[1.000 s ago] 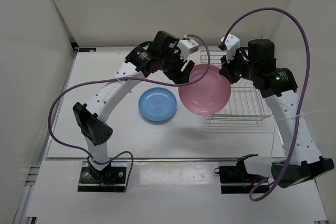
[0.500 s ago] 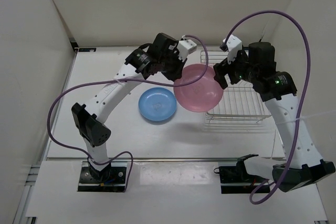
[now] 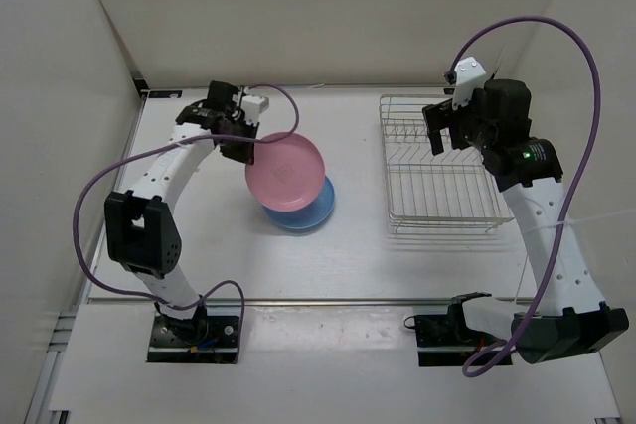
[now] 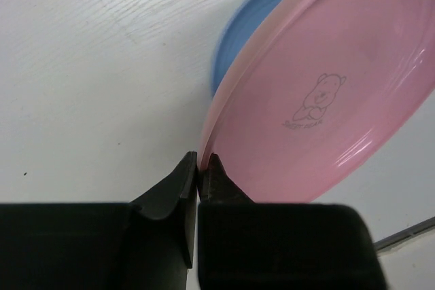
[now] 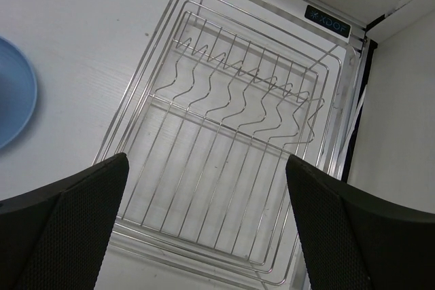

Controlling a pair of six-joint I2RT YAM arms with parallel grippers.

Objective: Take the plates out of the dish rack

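Observation:
My left gripper moves down and to the right in the top view next and releases the hanging pink plate on the light blue plate (image 3: 306, 212).
A pink plate (image 3: 285, 172) (image 4: 326, 93) hangs tilted just above the light blue plate (image 3: 306, 212) (image 4: 251, 28), which lies flat on the table left of centre. My left gripper (image 3: 243, 143) (image 4: 202, 162) is shut on the pink plate's rim, the rim pinched between both fingertips. At the right stands the silver wire dish rack (image 3: 437, 161) (image 5: 224, 147), with no plate in it. Above the rack my right gripper (image 3: 447, 126) (image 5: 204, 168) is open wide, its black pads far apart and nothing between them. A slice of the blue plate (image 5: 12, 96) shows at the right wrist view's left edge.
White walls close the table in on three sides. A black strip (image 3: 159, 94) runs along the far edge behind the left arm. Purple cables (image 3: 537, 32) loop off both arms. The rack sits close to the right wall.
The left gripper closed on the pink plate's rim and carried it left, from beside the rack to over the blue plate. The right gripper let go, opened wide and drew back over the rack.

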